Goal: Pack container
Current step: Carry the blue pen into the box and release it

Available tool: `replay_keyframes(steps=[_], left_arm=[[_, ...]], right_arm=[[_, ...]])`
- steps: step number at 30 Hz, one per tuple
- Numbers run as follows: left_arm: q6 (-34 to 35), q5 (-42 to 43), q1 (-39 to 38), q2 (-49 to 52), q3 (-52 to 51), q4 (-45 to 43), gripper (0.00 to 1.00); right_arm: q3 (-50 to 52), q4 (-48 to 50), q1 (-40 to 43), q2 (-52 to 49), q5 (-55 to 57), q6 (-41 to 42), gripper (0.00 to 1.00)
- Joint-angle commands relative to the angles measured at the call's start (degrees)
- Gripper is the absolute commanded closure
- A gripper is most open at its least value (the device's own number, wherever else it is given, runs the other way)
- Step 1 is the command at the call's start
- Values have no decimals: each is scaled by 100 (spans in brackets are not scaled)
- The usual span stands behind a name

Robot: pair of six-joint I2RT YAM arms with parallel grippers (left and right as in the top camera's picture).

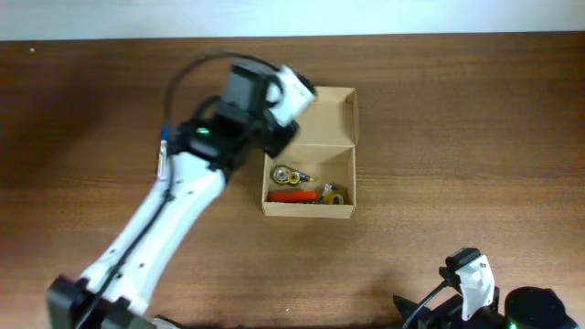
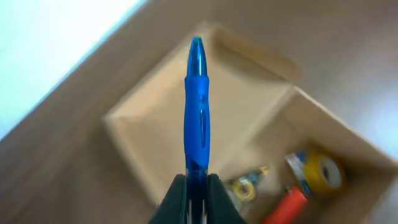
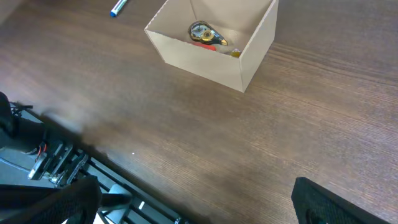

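Note:
Next, my left gripper first moves down and back from over the box's flap, to get the blue pen beside the yellow tape roll [image 1: 333, 170] [image 2: 278, 144] on the box's partly covered bottom.
The container is a tan cardboard box [image 1: 309, 211] standing open at mid-table, its flap lid [image 1: 327, 114] folded back. It also shows in the left wrist view [image 2: 155, 124] and the right wrist view [image 3: 205, 59]. Inside lie a red stapler [image 1: 292, 195], a yellow tape roll [image 1: 335, 195] and a correction tape dispenser [image 1: 285, 174]. My left gripper [image 2: 197, 186] is shut on a blue pen [image 2: 197, 106] and holds it above the box's left side, over the flap. My right gripper [image 3: 193, 205] is open and empty near the front right of the table [image 1: 466, 274].
Another blue pen [image 1: 164, 146] lies on the table left of the box, partly under my left arm; it also shows in the right wrist view [image 3: 118, 7]. The table's front edge and a dark frame show below my right gripper.

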State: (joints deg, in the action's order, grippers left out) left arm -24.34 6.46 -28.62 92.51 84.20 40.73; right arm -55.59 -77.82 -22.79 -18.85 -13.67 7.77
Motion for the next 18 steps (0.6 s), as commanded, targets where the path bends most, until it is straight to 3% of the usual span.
replay_keyframes(steps=[1, 11, 18], left_arm=[[-1244, 146, -297, 433, -52, 284, 98], [-2649, 149, -461, 1878, -52, 345, 98], [-2680, 164, -461, 2426, -52, 192, 98]], right_arm=[[-7, 15, 37, 13, -74, 46, 1], [-7, 13, 37, 13, -72, 46, 1], [-7, 15, 37, 13, -74, 46, 1]])
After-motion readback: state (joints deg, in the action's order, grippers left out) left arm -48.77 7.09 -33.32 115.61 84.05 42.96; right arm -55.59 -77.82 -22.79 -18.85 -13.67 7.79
